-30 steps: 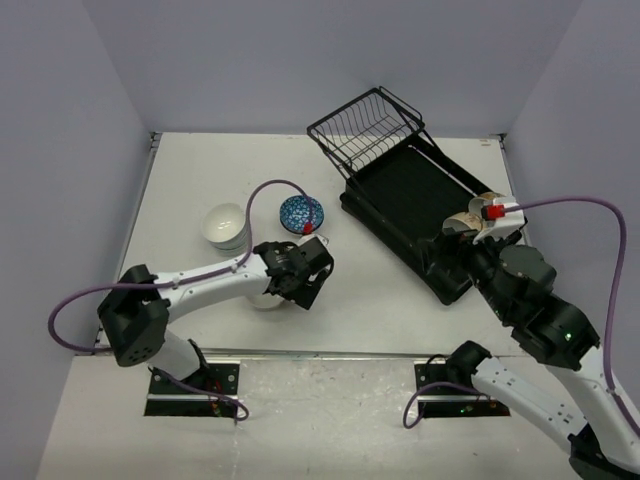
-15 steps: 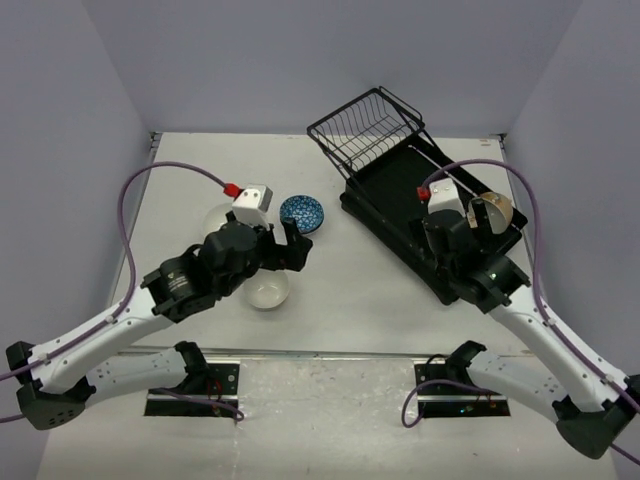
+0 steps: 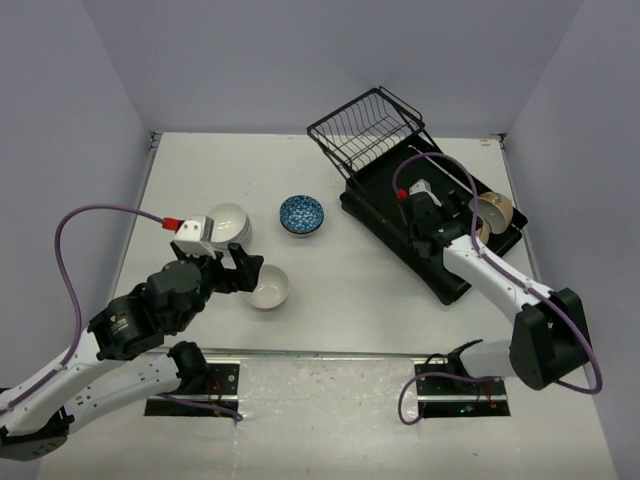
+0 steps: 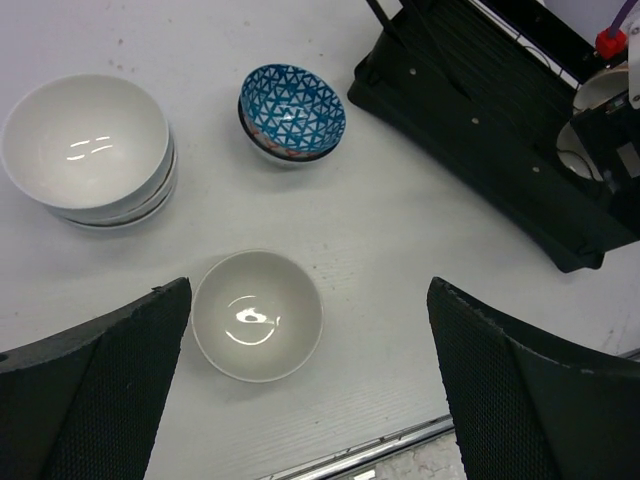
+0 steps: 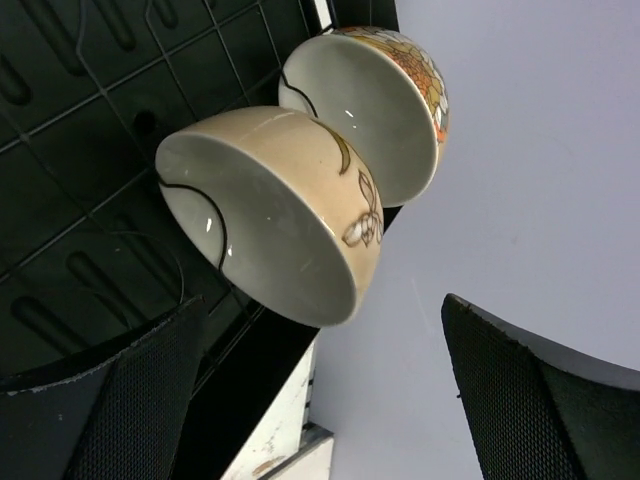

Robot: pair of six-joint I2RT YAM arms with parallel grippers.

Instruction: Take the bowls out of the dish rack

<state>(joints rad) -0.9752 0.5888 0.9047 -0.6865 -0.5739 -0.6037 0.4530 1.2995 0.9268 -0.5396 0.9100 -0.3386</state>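
Observation:
The cream bowl's upper rim (image 5: 347, 304) is clear of the rack's wires, to the right in the top view, so my right gripper should move that way next, with its fingers on both sides of the cream bowl's rim.
The black dish rack (image 3: 400, 195) lies at the right, with two bowls leaning on edge at its near right end (image 3: 495, 212). In the right wrist view these are a cream flower-marked bowl (image 5: 265, 215) and an orange-patterned bowl (image 5: 370, 105) behind it. My right gripper (image 5: 320, 390) stands open just short of them (image 3: 465, 222). On the table sit a stack of white bowls (image 4: 85, 145), a blue-patterned bowl (image 4: 292, 110) and a single pale bowl (image 4: 257, 315). My left gripper (image 4: 310, 400) hangs open and empty above that single bowl (image 3: 240, 275).
A tilted black wire basket (image 3: 365, 125) stands at the rack's far end. The rack's near corner (image 4: 580, 255) shows at the right of the left wrist view. A metal rail (image 4: 400, 445) runs along the table's front edge. Grey walls close in on three sides.
My left gripper has lifted off the single pale bowl and drawn back to the left. My right wrist has swung over the rack's middle and now faces the two leaning bowls.

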